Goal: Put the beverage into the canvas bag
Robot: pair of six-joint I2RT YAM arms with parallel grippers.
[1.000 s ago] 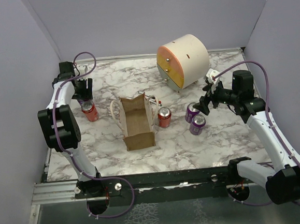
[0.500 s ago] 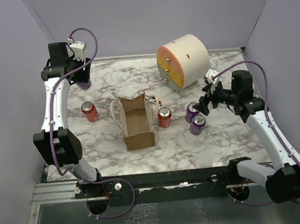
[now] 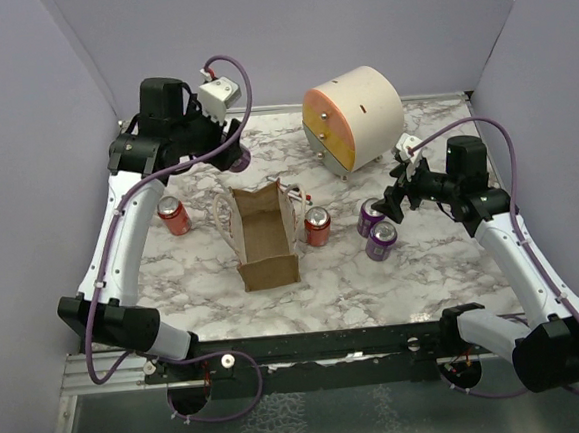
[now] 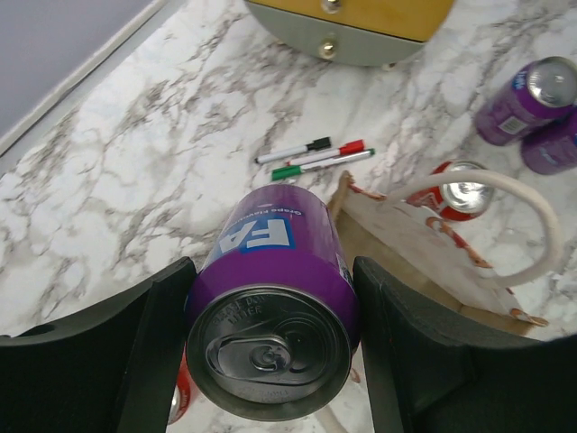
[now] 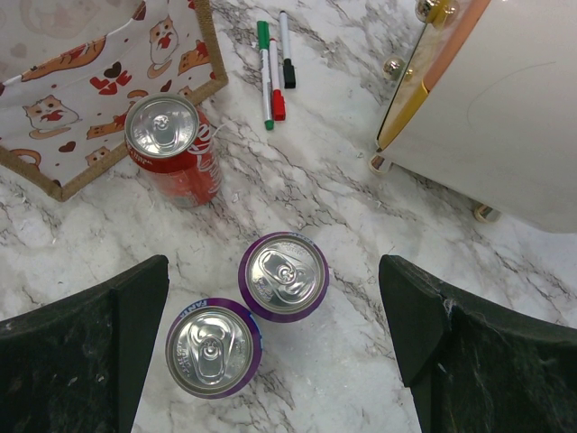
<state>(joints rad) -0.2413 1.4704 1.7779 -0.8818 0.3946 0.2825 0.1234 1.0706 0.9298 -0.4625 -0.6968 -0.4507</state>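
The bag's opening is below my left gripper and back toward my base. My left gripper moves back over the bag's opening (image 3: 258, 222) (image 4: 383, 271) next, then it will lower the can inside and let go.
My left gripper (image 3: 233, 157) is shut on a purple drink can (image 3: 239, 159) and holds it in the air just behind the far left corner of the tan canvas bag (image 3: 264, 241). In the left wrist view the can (image 4: 270, 289) fills the space between the fingers (image 4: 135, 352), top towards the camera, with the bag's edge and white handle (image 4: 541, 225) to the right. My right gripper (image 3: 394, 203) is open and empty above two purple cans (image 3: 370, 215) (image 3: 381, 240), which show upright between its fingers in the right wrist view (image 5: 287, 275) (image 5: 214, 350).
A red can (image 3: 316, 226) stands against the bag's right side and another (image 3: 174, 216) stands left of the bag. A cream-and-orange drum (image 3: 354, 119) lies at the back right. Three markers (image 4: 315, 155) lie behind the bag. Walls enclose the table.
My left arm rose from the far left with the purple can and swung right, to just behind the bag. The right arm has not moved.
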